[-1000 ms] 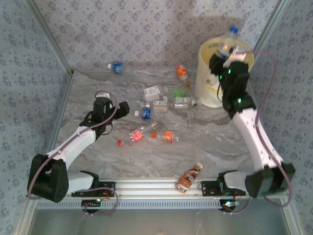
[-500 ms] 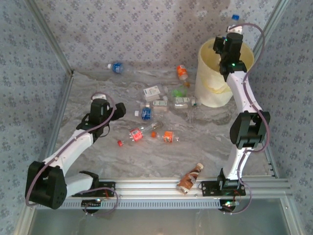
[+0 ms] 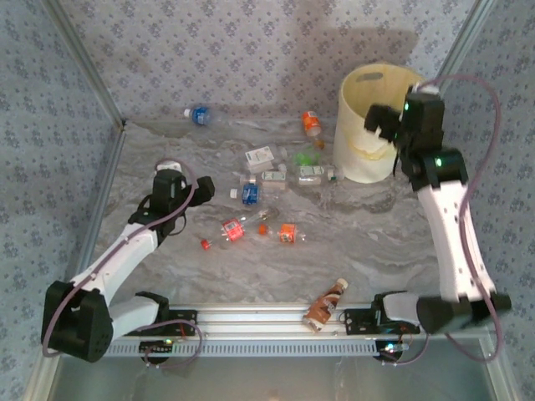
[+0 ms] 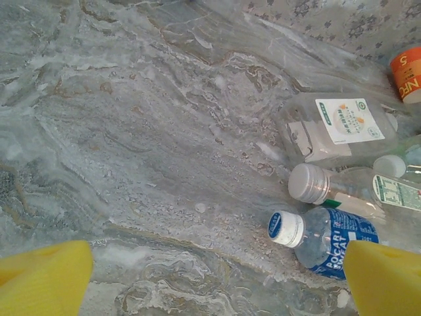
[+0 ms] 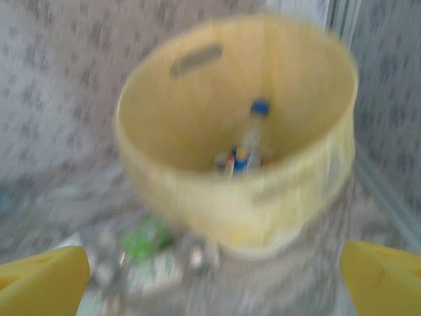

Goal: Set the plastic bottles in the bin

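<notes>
I next need to pull my right gripper back from the bin (image 3: 361,164) and lower it onto the brown bottle's end with the cap (image 3: 341,285), as that lies below it, nearer my base.
The cream-yellow bin (image 3: 361,164) stands at the back right. My right gripper (image 3: 378,123) hovers open at the bin's near rim, and in the right wrist view the right gripper (image 5: 214,283) has nothing between its yellow fingers (image 5: 43,280). That blurred view looks down into the bin (image 5: 197,197), where a blue-capped bottle (image 5: 253,135) lies. My left gripper (image 3: 204,186) is open, low over the table. In its own view the left gripper (image 4: 214,283) is just left of a blue-labelled bottle (image 4: 332,240). Several more bottles lie mid-table, among them a white-labelled one (image 3: 261,157) and a red one (image 3: 232,230).
A blue bottle (image 3: 199,114) lies by the back wall and an orange one (image 3: 311,123) left of the bin. A brown bottle (image 3: 324,302) rests on the front rail (image 3: 251,322). A green bottle (image 3: 305,155) and a loose red cap (image 3: 205,244) lie on the marbled table (image 3: 351,242).
My right gripper held a blue-capped bottle above the bin; it is now empty and has drawn back to the bin's near side. The left arm has barely moved.
</notes>
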`<action>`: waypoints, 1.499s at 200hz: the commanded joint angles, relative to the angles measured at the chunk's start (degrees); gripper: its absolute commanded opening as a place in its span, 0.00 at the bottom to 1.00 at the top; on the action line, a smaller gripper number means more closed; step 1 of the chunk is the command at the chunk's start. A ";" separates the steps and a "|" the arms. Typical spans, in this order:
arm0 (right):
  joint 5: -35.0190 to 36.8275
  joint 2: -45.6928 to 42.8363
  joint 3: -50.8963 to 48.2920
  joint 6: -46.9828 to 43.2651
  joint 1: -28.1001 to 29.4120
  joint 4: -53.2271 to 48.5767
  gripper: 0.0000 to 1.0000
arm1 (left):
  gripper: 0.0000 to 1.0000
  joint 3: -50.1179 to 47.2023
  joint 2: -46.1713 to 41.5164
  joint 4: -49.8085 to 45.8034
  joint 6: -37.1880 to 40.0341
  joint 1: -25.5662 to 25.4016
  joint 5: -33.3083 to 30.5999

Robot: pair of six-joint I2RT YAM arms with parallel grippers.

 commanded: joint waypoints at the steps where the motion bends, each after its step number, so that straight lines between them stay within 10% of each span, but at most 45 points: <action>1: 0.56 -5.20 -7.71 17.03 5.43 -19.38 1.00 | 0.98 -0.07 -2.37 -1.88 0.77 0.31 2.17; 113: 1.27 -14.65 -41.18 73.49 47.31 -29.71 1.00 | 0.98 -8.28 -17.31 -10.55 -3.77 0.31 5.97; 213: -13.33 -13.21 -64.41 74.29 47.18 3.54 0.76 | 0.98 -10.30 -20.14 -12.28 -4.55 0.31 5.19; 300: -8.31 -13.21 -54.24 55.50 33.48 6.09 0.36 | 0.98 -8.16 -16.74 -11.36 -5.29 0.31 4.84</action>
